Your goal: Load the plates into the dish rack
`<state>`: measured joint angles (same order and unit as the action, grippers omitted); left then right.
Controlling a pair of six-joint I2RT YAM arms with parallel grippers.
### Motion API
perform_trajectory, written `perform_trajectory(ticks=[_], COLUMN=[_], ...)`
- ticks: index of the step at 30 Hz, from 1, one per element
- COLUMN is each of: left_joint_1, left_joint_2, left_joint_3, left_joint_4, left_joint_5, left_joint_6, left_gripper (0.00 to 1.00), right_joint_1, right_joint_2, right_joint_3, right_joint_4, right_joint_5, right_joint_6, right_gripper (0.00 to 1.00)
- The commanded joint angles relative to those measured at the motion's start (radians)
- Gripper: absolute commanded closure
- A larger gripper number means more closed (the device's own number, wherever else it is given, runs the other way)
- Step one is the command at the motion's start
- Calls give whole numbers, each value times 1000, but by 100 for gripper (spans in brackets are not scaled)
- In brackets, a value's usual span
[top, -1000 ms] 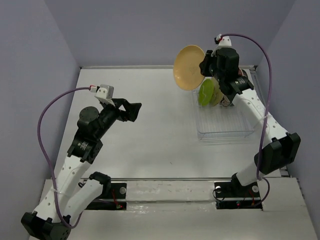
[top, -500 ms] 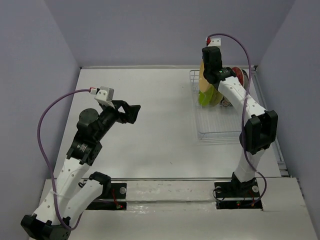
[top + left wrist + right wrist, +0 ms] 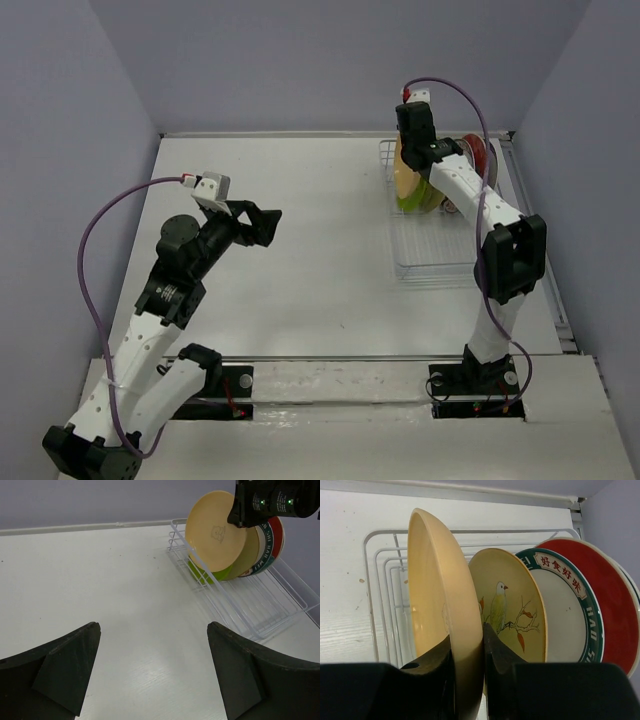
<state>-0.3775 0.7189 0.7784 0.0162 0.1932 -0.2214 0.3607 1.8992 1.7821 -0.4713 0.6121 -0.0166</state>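
Observation:
I need to move the plate in my right gripper down and to the left in the top view next, to release it at the rack's edge wires, which are still empty.
My right gripper is shut on the rim of the plain tan-orange plate, holding it on edge at the far end of the wire dish rack. In the right wrist view the fingers pinch this plate. Behind it stand the bird plate, a white teal-rimmed plate and the red plate. The lime green plate shows low beside the tan one. My left gripper is open and empty above the table's left middle, far from the rack.
Lilac walls close the table on the left, back and right. The rack stands at the far right, close to the table's right edge rail and the back edge. The right arm's links rise over the rack's near right side.
The right arm has swung the tan-orange plate from showing its broad face to the top camera, at the rack's back left, to edge-on, lower, next to the standing plates. The left arm has barely moved.

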Motion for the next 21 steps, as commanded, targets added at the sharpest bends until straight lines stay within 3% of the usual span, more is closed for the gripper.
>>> perform_trajectory(ticks=[1,13,16,19,21], left_joint_1=[5,3,5,5,5], left_joint_2=[8,25,28,33,34], left_joint_3=[7,7,7,7,7], left_joint_4=[28,21,19,18,18], left_joint_5=[-15,-31,-38,-44,-49], left_joint_6=[24,30,30,33,34], left_gripper=[1,1,1,1,1], right_joint_1=[40,93,102,103,103], right_joint_2=[-11,17,41,46,37], right_joint_3=[-15,-101,-108,-105,-93], right_joint_4=[-12,-33,-33,-33,-35], right_joint_5=[12,-28,-31,-14,-6], right_joint_6=[-36,7,14,52,55], right_gripper=[93,93,89,72,51])
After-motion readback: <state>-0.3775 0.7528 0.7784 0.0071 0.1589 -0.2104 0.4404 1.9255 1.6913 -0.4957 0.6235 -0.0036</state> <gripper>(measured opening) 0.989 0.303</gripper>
